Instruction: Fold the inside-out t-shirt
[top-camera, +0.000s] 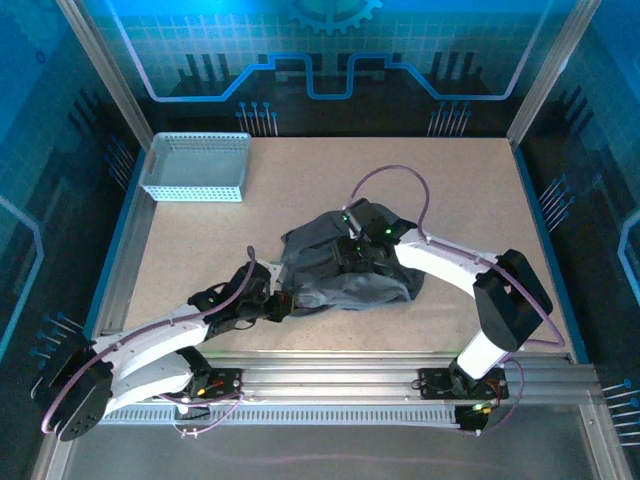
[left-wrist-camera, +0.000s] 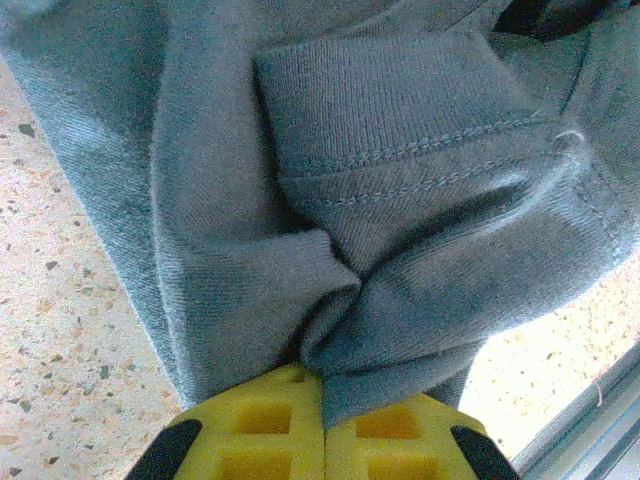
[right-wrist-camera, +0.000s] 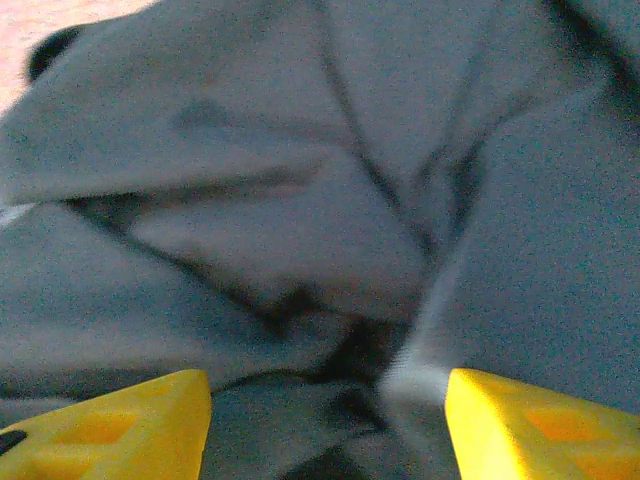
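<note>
The bunched fold goes outward in my left gripper to the heap's corner nearest the basket for release next, since that corner lies outward of the gripper.
The inside-out t-shirt (top-camera: 340, 285) lies crumpled in a dark grey heap at the middle of the table. My left gripper (top-camera: 280, 303) is at the heap's near-left edge. In the left wrist view, the left gripper (left-wrist-camera: 322, 385) is shut on a bunched fold of the t-shirt (left-wrist-camera: 400, 150), whose hem stitching shows above the yellow fingers. My right gripper (top-camera: 352, 250) reaches down onto the top of the heap from the right. In the right wrist view, the right gripper (right-wrist-camera: 328, 400) stands open, its yellow fingers wide apart over rumpled folds of the t-shirt (right-wrist-camera: 300, 200).
A light blue mesh basket (top-camera: 195, 167) stands at the back left of the speckled table (top-camera: 450, 180). A metal rail (top-camera: 350, 375) runs along the near edge by the arm bases. Blue walls and frame posts surround the table.
</note>
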